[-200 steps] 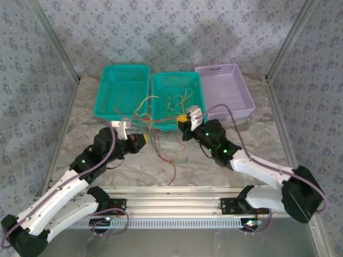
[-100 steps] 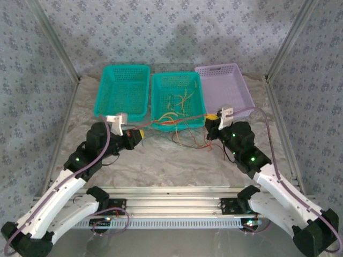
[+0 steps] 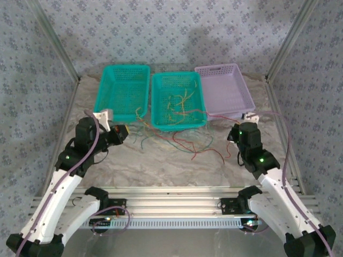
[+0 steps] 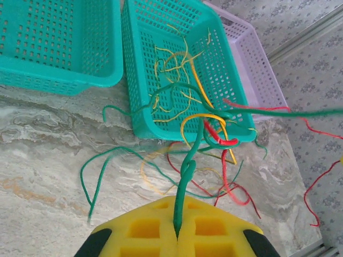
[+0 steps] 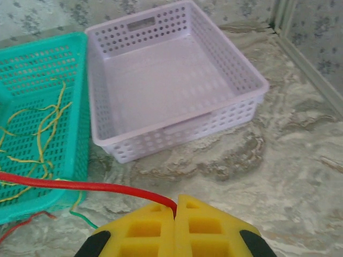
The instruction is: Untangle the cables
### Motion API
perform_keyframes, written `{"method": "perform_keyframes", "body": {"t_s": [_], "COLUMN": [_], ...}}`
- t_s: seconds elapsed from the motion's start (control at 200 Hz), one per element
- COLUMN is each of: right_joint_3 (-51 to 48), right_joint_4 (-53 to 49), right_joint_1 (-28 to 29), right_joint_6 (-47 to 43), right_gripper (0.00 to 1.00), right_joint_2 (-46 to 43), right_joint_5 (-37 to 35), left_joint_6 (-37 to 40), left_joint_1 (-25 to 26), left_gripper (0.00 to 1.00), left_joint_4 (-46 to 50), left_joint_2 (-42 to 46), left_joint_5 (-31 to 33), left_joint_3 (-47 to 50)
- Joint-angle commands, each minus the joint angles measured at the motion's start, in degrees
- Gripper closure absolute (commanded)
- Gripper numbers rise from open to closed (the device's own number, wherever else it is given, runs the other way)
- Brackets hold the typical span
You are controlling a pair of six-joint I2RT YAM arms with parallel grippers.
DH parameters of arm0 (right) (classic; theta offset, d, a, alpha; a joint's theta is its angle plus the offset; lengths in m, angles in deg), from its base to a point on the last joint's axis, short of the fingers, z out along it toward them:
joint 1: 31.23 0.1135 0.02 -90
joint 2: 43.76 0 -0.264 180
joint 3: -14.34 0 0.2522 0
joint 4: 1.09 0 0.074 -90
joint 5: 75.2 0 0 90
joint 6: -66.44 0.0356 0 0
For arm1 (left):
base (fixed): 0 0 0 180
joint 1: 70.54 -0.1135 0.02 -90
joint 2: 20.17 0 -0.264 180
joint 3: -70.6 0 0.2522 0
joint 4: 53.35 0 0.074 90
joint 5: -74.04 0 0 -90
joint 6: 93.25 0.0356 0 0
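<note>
I should move my right gripper outward past the purple basket's near rim and let go of the red cable over the basket's bottom, because the purple basket [image 3: 217, 68] is empty.
The cables, thin red, green and yellow wires, are tangled in front of the middle teal basket [image 3: 156, 101], over the marble table [image 3: 182, 143], and only yellow ones lie inside it. My left gripper [image 3: 119, 131] [image 4: 177, 206] sits left of the tangle, shut on a green cable [image 4: 188, 163] that twists up toward a knot of red [image 4: 224, 142] and yellow [image 4: 201, 116] strands at the basket's rim. My right gripper [image 3: 234, 132] [image 5: 176, 203] is in front of the purple basket [image 3: 217, 68], shut on a red cable [image 5: 80, 186] stretching left.
A second teal basket [image 3: 124, 67] stands at the back left. The purple basket [image 5: 177, 115] holds nothing. Metal frame posts rise at both sides, and an aluminium rail [image 3: 171, 195] runs along the near edge.
Both arms have swung outward, the left to the left and the right to the right. The held cables still trail back to the middle basket.
</note>
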Motion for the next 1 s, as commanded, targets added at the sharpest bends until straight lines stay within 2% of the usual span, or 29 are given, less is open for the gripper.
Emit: {"method": "perform_keyframes", "body": {"t_s": [0.0, 0.135, 0.295, 0.505, 0.809, 0.994], "right_joint_3": [2.7, 6.3, 12.6, 23.3, 38.4, 49.6], "right_joint_4": [-1.8, 0.2, -1.5, -3.8, -8.2, -13.8], "right_joint_1": [-0.4, 0.2, 0.1, -3.0, -11.5, -14.0], "right_joint_6": [1.4, 2.2, 2.7, 4.7, 9.3, 9.0], "right_gripper": [1.00, 1.00, 1.00, 1.00, 1.00, 1.00], "right_joint_2": [-3.3, -4.4, 1.5, 17.3, 40.7, 56.2], "right_joint_5": [-6.1, -5.0, -7.5, -17.0, -15.7, -15.0], "left_joint_6": [1.9, 0.4, -0.1, -0.5, -2.0, -2.3], "left_joint_1": [-0.5, -0.5, -0.5, 0.1, 1.7, 2.7], "left_gripper": [1.00, 1.00, 1.00, 1.00, 1.00, 1.00], "left_joint_4": [0.9, -1.0, -1.9, -1.9, -3.3, -4.4], "left_joint_2": [0.0, -0.7, -0.6, -0.5, 0.3, -0.2], "left_joint_5": [-1.7, -3.6, -5.8, -8.9, -9.9, -9.6], "left_joint_3": [-2.3, -0.2, 1.0, 2.1, 4.1, 4.3]}}
